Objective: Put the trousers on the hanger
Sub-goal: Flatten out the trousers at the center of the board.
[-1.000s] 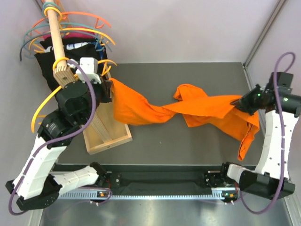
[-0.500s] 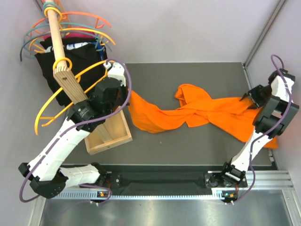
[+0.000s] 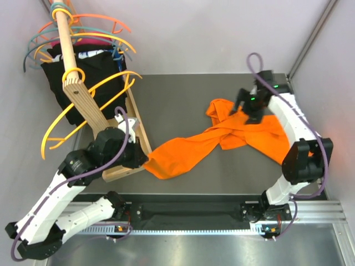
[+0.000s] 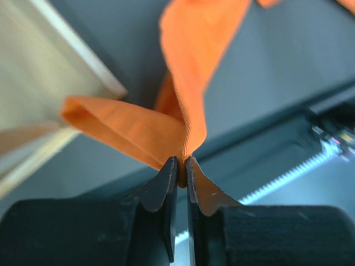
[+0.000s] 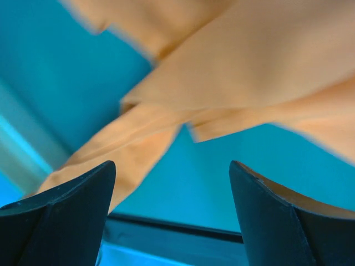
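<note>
The trousers' held end has its flap over the wooden box base, so my left gripper should next shift it away toward my base and release it.
The bright orange trousers (image 3: 233,133) lie twisted across the dark table, from the far right down to the rack's foot. My left gripper (image 3: 146,160) is shut on their near-left end, and the left wrist view shows a fold of the trousers (image 4: 191,66) pinched between the jaws of the left gripper (image 4: 182,166). My right gripper (image 3: 247,110) hovers open over the bunched far part. In the right wrist view the right gripper (image 5: 171,169) holds nothing, with the trousers (image 5: 238,66) beyond it. The amber-yellow hanger (image 3: 111,79) hangs by its ring on the wooden rod, left of my left arm.
A slanted wooden rod (image 3: 64,33) stands on a wooden box base (image 3: 140,133) at the left. It carries coral and teal hangers (image 3: 105,19) and black garments (image 3: 61,72). Walls close in on the left, the back and the right. A metal rail (image 3: 188,213) runs along the near edge.
My right gripper opened, let go of the trousers and swung from the right edge to above their far part. My left gripper pulled its end of the cloth away from the hanger toward the near edge.
</note>
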Controlling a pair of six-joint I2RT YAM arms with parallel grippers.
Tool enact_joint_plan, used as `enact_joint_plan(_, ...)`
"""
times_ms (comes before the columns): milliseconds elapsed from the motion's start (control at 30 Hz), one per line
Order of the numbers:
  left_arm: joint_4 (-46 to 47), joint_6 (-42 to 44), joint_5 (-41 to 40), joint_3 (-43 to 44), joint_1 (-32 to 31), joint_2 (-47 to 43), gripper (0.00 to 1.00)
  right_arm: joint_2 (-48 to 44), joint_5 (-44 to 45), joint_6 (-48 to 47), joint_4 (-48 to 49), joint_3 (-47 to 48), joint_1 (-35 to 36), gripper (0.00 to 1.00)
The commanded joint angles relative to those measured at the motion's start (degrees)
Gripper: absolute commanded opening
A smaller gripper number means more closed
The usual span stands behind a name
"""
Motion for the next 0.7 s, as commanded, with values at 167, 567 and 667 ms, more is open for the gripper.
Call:
enact_joint_plan(167,1.5,-5.3,16.4,-1.7,-0.3,-2.4,0.0,3.0,-8.7,25.5,13.8,-8.7,23.7,0.83)
enact_joint_plan(567,0.7,-2.8,15.5,0.6,-0.3,-5.5,0.0,13.2,-5.9,44.4,12.4,1.4,37.2,0.95)
enact_joint_plan(667,0.5,-2.5,16.3,0.9,-0.3,-6.7,0.0,16.4,-4.2,46.8,12.4,4.1,38.3,0.92)
